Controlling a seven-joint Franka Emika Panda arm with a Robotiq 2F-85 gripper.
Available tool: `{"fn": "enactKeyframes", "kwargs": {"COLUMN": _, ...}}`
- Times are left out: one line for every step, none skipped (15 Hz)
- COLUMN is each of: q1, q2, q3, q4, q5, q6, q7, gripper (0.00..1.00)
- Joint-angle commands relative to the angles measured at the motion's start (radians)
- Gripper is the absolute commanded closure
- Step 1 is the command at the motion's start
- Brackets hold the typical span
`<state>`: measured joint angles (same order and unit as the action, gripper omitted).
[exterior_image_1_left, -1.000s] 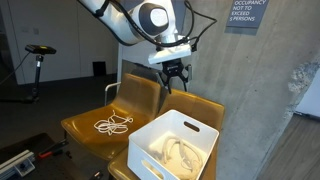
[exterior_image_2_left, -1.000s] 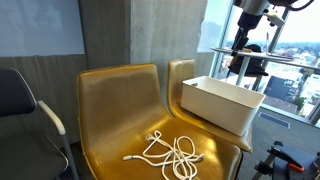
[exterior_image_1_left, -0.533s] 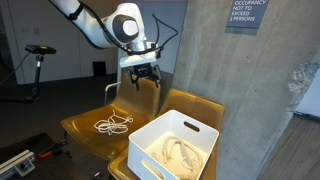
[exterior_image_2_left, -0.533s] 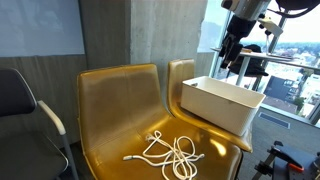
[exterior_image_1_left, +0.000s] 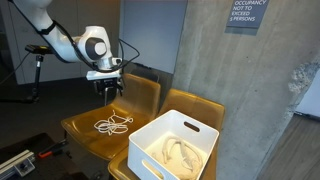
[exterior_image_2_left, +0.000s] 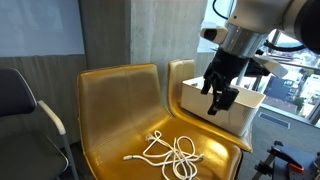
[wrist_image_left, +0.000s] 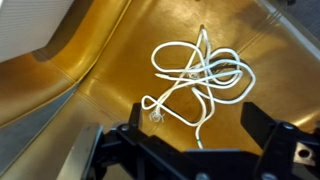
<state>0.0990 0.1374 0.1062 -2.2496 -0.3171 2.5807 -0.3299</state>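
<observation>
My gripper goes down next, fingers open, onto the white cable's bunched parts, since the cable's crossed middle lies below my gripper on the seat.
A tangled white cable (exterior_image_1_left: 113, 124) lies on the seat of a yellow chair (exterior_image_1_left: 85, 135); it also shows in an exterior view (exterior_image_2_left: 168, 152) and in the wrist view (wrist_image_left: 197, 73). My gripper (exterior_image_1_left: 108, 91) hangs open and empty above the cable, seen also in an exterior view (exterior_image_2_left: 219, 102). In the wrist view its two fingers (wrist_image_left: 195, 130) straddle the cable's near end, well apart from it. A white bin (exterior_image_1_left: 152, 141) stands on the neighbouring yellow chair and holds another coiled cable (exterior_image_1_left: 178, 152).
The white bin (exterior_image_2_left: 215, 103) sits beside the cable's chair. A grey concrete wall (exterior_image_1_left: 250, 90) rises behind. A dark office chair (exterior_image_2_left: 20, 110) stands at one side. A black stand (exterior_image_1_left: 38, 60) is in the background.
My gripper has moved from above the white bin across to above the chair seat with the white cable, and has come lower. It stays open.
</observation>
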Motion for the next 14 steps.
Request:
{"fn": "enactKeyframes", "kwargs": {"q1": 0.027, "q2": 0.105, "q3": 0.020, "q4": 0.009, "q5": -0.003, "q6": 0.088, "q7": 0.028, "gripper": 0.00}}
{"fn": "enactKeyframes", "kwargs": {"q1": 0.038, "q2": 0.146, "q3": 0.019, "q4": 0.022, "q5": -0.017, "q6": 0.111, "q7": 0.042, "gripper": 0.00}}
{"fn": "enactKeyframes", "kwargs": {"q1": 0.048, "q2": 0.184, "q3": 0.017, "q4": 0.036, "q5": -0.028, "q6": 0.128, "q7": 0.050, "gripper": 0.00}}
{"fn": "enactKeyframes", "kwargs": {"q1": 0.058, "q2": 0.223, "q3": 0.012, "q4": 0.055, "q5": -0.036, "q6": 0.141, "q7": 0.055, "gripper": 0.00}}
{"fn": "enactKeyframes", "kwargs": {"q1": 0.065, "q2": 0.259, "q3": 0.008, "q4": 0.075, "q5": -0.040, "q6": 0.151, "q7": 0.055, "gripper": 0.00}}
{"fn": "enactKeyframes", "kwargs": {"q1": 0.068, "q2": 0.306, "q3": 0.006, "q4": 0.105, "q5": -0.035, "q6": 0.157, "q7": 0.050, "gripper": 0.00}}
{"fn": "enactKeyframes", "kwargs": {"q1": 0.067, "q2": 0.343, "q3": 0.009, "q4": 0.132, "q5": -0.023, "q6": 0.156, "q7": 0.041, "gripper": 0.00}}
{"fn": "enactKeyframes", "kwargs": {"q1": 0.068, "q2": 0.383, "q3": 0.010, "q4": 0.166, "q5": -0.017, "q6": 0.155, "q7": 0.037, "gripper": 0.00}}
{"fn": "enactKeyframes", "kwargs": {"q1": 0.070, "q2": 0.424, "q3": 0.011, "q4": 0.202, "q5": -0.012, "q6": 0.151, "q7": 0.035, "gripper": 0.00}}
{"fn": "enactKeyframes", "kwargs": {"q1": 0.072, "q2": 0.455, "q3": 0.011, "q4": 0.232, "q5": -0.011, "q6": 0.146, "q7": 0.032, "gripper": 0.00}}
{"fn": "enactKeyframes", "kwargs": {"q1": 0.076, "q2": 0.504, "q3": 0.009, "q4": 0.278, "q5": -0.010, "q6": 0.139, "q7": 0.031, "gripper": 0.00}}
{"fn": "enactKeyframes", "kwargs": {"q1": 0.075, "q2": 0.540, "q3": 0.008, "q4": 0.306, "q5": -0.008, "q6": 0.137, "q7": 0.030, "gripper": 0.00}}
{"fn": "enactKeyframes", "kwargs": {"q1": 0.082, "q2": 0.588, "q3": -0.003, "q4": 0.347, "q5": -0.013, "q6": 0.129, "q7": 0.035, "gripper": 0.00}}
{"fn": "enactKeyframes", "kwargs": {"q1": 0.079, "q2": 0.621, "q3": -0.003, "q4": 0.372, "q5": -0.010, "q6": 0.124, "q7": 0.030, "gripper": 0.00}}
